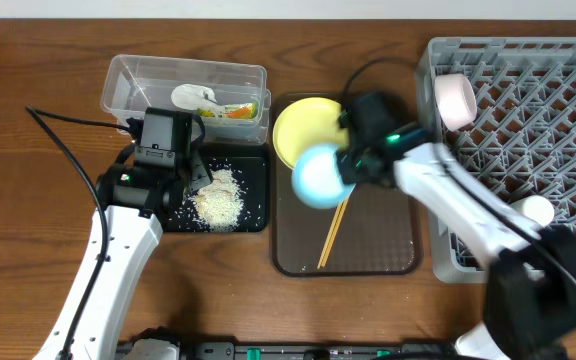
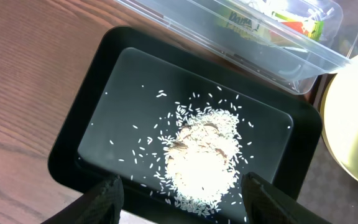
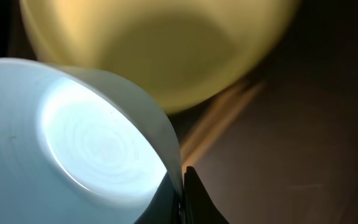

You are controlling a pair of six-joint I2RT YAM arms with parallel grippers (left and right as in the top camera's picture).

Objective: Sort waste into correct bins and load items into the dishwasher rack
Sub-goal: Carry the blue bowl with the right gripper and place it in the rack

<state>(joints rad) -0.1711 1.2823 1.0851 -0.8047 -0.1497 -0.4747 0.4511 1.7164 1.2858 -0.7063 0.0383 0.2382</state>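
Observation:
My right gripper lifts outward over the grey rack next, then tilts the light blue bowl and lowers it there. The grey rack's pegs stand empty beside the pinkish bowl, hence this move.
My right gripper (image 1: 353, 165) is shut on the rim of the light blue bowl (image 1: 318, 177) and holds it above the brown tray; the wrist view shows the bowl (image 3: 73, 143) pinched between the fingers (image 3: 182, 193). The yellow plate (image 1: 306, 128) and two chopsticks (image 1: 334, 229) lie on that tray. My left gripper (image 2: 182, 199) is open over the black tray (image 2: 92, 81), which holds the rice heap (image 2: 201, 152). The clear tub (image 1: 133, 80) holds the green-and-orange wrapper (image 1: 236, 111) and the white scrap (image 1: 192, 97). The grey rack (image 1: 558, 110) holds the pinkish bowl (image 1: 455, 98) and the white cup (image 1: 536, 211).
The brown serving tray (image 1: 383, 245) sits between the black tray and the rack. Cables run across the table to the left arm and behind the right arm. Bare wood lies in front and at the far left.

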